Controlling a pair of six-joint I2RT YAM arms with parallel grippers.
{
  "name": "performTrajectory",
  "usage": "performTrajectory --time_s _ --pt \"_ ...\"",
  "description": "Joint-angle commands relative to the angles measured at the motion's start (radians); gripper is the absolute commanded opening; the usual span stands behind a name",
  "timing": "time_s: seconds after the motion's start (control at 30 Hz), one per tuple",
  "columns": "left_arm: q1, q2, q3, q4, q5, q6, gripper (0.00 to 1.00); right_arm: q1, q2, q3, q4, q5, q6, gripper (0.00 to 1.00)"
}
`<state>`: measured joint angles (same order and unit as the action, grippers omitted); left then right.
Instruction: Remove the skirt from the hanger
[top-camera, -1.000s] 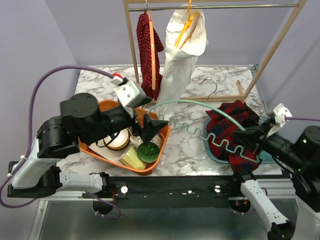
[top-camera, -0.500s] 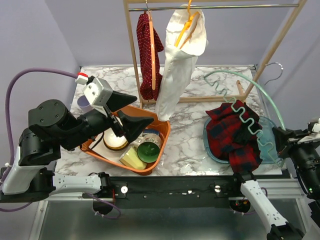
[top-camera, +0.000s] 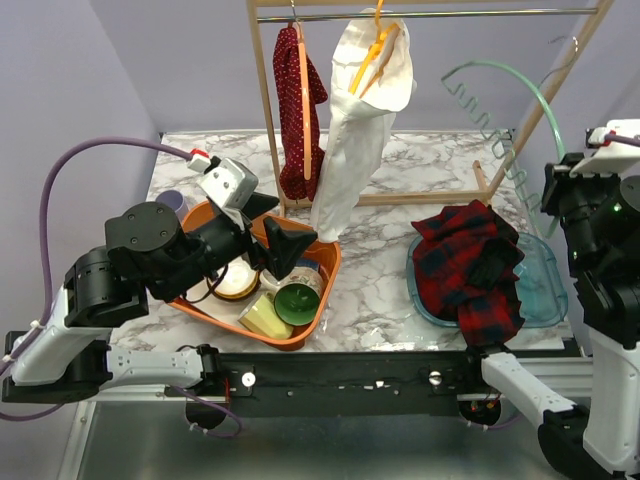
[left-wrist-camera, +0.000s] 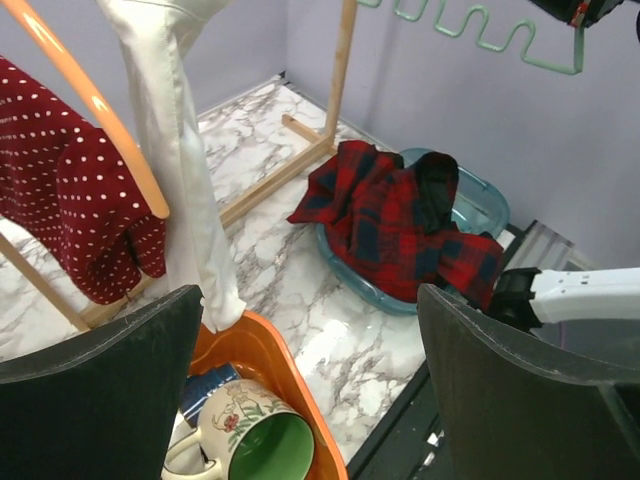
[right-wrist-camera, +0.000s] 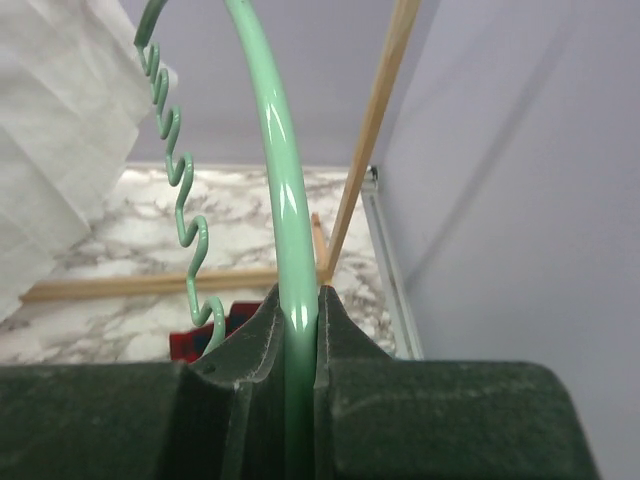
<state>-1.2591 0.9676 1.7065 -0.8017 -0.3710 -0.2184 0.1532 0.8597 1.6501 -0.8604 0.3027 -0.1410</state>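
Observation:
The green hanger's hook in my right gripper still hangs clear, so I need to bring it outward next, onto the rack's bare rod end (top-camera: 545, 12), and let it go.
The red and black plaid skirt (top-camera: 465, 265) lies crumpled in a teal bin (top-camera: 540, 300) at the right, off the hanger; the left wrist view also shows the skirt (left-wrist-camera: 400, 215). The mint-green hanger (top-camera: 500, 100), with its wavy bar, hangs high in the air near the rack's right post. My right gripper (top-camera: 552, 190) is shut on the hanger's curved arm (right-wrist-camera: 270, 150), the jaws (right-wrist-camera: 297, 300) pressed on both sides of it. My left gripper (top-camera: 275, 235) is open over the orange bin, and nothing is between its fingers (left-wrist-camera: 310, 300).
An orange bin (top-camera: 325, 290) at the front left holds a green-lined mug (left-wrist-camera: 255, 440) and other dishes. A wooden rack (top-camera: 265, 100) at the back carries a red dotted garment (top-camera: 295, 100) and a white one (top-camera: 365, 120) on orange hangers.
My right arm has swung up and to the right, lifting the green hanger off the skirt, which stayed in the teal bin. My left arm pulled back, then shifted right again.

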Motion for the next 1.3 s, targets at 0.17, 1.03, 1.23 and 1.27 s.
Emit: performTrajectory --time_s 0.17,1.03,1.23,1.27 --pt "-0.003 0.065 0.062 0.116 -0.132 0.07 0.99 0.0 0.154 0.06 0.338 0.087 -0.118 0.01" --pt "-0.003 0.22 0.048 0.37 -0.276 0.313 0.98 0.0 0.377 0.001 0.534 0.171 -0.227 0.03" --pt "-0.003 0.338 0.145 0.424 -0.368 0.363 0.94 0.002 0.334 0.04 0.442 0.185 -0.146 0.47" --pt "-0.002 0.355 0.178 0.423 -0.396 0.369 0.93 0.0 0.326 0.071 0.385 0.162 -0.129 0.6"
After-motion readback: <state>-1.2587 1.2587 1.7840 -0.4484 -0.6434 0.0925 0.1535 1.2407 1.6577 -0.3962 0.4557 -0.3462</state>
